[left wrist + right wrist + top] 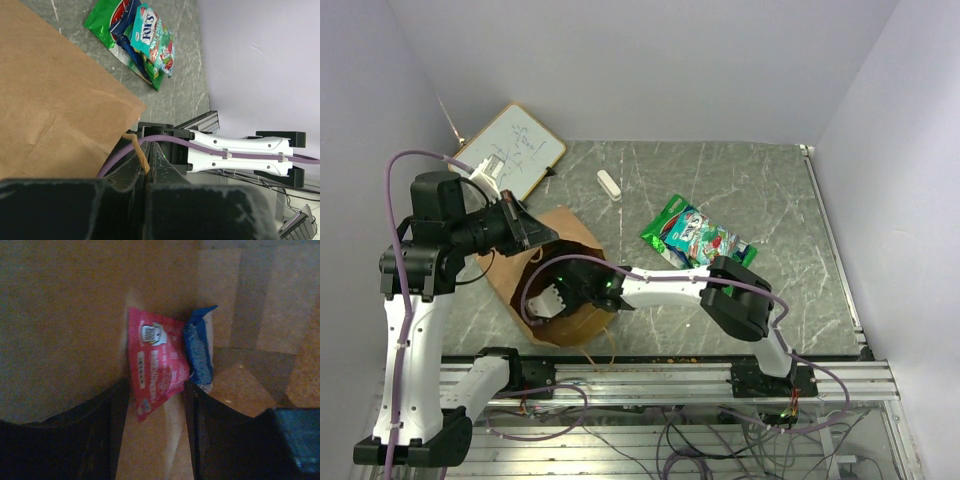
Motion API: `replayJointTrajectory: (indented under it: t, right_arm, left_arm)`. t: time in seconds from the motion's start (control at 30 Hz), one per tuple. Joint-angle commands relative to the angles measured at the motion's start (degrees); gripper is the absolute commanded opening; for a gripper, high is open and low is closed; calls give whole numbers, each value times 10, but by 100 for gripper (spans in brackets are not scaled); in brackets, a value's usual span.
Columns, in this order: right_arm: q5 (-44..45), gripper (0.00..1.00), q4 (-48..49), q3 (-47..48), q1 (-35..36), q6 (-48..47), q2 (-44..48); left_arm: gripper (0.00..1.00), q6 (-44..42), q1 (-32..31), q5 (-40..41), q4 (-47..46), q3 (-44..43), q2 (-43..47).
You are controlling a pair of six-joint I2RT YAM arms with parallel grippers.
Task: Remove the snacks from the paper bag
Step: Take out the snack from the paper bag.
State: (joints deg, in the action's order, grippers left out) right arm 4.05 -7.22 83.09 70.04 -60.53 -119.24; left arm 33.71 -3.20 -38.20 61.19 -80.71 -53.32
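The small red packet's near end is between the open fingers of my right gripper, so that gripper should slide outward, deeper into the bag (575,235), and then close.
The brown paper bag (575,235) lies on its side at the table's left, mouth toward the arms. My left gripper (535,240) is shut on the bag's twisted handle (140,152) at the upper rim, holding the mouth up. My right gripper (552,298) reaches inside the bag with its jaws apart. In the right wrist view, a small red packet (155,367) lies between the tips of the right gripper (155,385), and a blue packet (198,347) leans beside it against the bag's wall (60,315). Several snacks (695,238) lie in a pile on the table, outside the bag.
A wood-framed whiteboard (515,148) leans at the back left. Near it a small white block (609,184) lies on the grey marbled table (770,190). The right arm (235,150) stretches across the bag's mouth. Lilac walls close in the table on three sides.
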Motion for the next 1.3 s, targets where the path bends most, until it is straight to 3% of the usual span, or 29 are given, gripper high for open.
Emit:
replayJointTrajectory:
  t: [0.0, 0.3, 0.53, 0.63, 1.27]
  right_arm:
    - [20, 47, 65, 26, -14, -27, -47]
    - [54, 38, 77, 121, -26, -27, -126]
    - [46, 9, 113, 104, -34, -16, -102]
    - [17, 2, 109, 99, -42, 2, -81]
    - [-210, 0, 104, -77, -42, 86, 123]
  left_arm:
    - [7, -16, 1, -17, 9, -4, 6]
    - [7, -27, 1, -9, 22, -17, -1]
    - [7, -31, 1, 20, 38, -28, 3]
    - [7, -28, 1, 34, 38, -26, 7]
    - [7, -2, 1, 71, 8, -7, 22]
